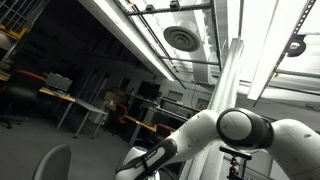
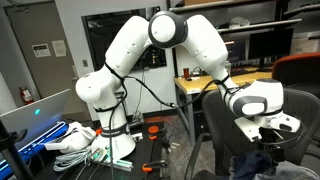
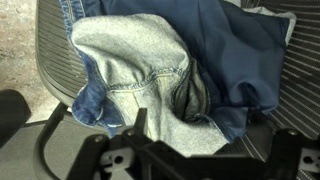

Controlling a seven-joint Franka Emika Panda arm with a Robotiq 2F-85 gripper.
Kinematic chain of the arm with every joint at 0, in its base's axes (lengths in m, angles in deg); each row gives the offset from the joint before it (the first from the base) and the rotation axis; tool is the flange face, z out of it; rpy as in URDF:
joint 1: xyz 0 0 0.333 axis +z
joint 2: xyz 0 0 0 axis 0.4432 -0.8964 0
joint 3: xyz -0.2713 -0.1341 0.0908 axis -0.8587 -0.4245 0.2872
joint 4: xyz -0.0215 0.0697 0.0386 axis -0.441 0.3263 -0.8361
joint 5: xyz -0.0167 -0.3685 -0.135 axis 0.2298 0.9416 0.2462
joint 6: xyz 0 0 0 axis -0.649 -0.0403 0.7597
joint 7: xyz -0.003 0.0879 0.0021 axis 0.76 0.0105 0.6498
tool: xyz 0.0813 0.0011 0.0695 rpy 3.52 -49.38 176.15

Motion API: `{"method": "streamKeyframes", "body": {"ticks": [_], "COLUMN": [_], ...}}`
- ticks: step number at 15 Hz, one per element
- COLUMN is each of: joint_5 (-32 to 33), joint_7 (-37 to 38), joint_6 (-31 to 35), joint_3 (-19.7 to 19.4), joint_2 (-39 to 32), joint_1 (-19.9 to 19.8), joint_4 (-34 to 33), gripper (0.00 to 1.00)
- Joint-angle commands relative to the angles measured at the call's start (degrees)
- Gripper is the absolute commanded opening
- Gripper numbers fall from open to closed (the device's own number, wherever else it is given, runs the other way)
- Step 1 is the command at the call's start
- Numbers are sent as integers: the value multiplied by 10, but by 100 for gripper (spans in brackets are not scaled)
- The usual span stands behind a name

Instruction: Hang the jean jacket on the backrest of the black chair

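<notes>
I will move my open gripper outward and down onto the pale fold (image 3: 206, 130) beside the dark blue fabric, because that rumpled edge is still ahead of and below its open fingers.
The jean jacket (image 3: 180, 60) lies crumpled on the black chair's mesh seat (image 3: 50, 70), with its pale inside and a seam turned up. My gripper (image 3: 195, 138) hangs right over it, its dark fingers apart and denim between them. In an exterior view the gripper (image 2: 268, 128) is low over the jacket (image 2: 255, 163), beside the chair's dark backrest (image 2: 222, 125). In an exterior view an arched backrest top (image 1: 50, 162) shows at the bottom left, with my arm (image 1: 240, 130) to its right; the jacket is hidden there.
The robot base (image 2: 105, 120) stands on a table with cables and white items (image 2: 75, 140). A wooden-topped desk (image 2: 205, 82) stands behind the chair. An orange chair (image 2: 300, 70) is at the far right. Desks (image 1: 75, 100) line the far room.
</notes>
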Motion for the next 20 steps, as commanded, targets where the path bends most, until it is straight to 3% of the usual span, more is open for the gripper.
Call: {"method": "streamKeyframes", "body": {"ticks": [1,13,14,15,20], "joint_5": [-15,-31,-31,-30,-29], "joint_7": [-7,-27,-28,-29,-55], "joint_6": [-37,-196,-207,-216,-238], "joint_3": [7,22,22,22,28], "joint_2": [-68,-202,-210,-217,-244], "joint_1": [-1,-21,-22,-24,-30], "joint_4": [-107,-321,-333,-345,-391], "gripper": [100,100,91,74,35]}}
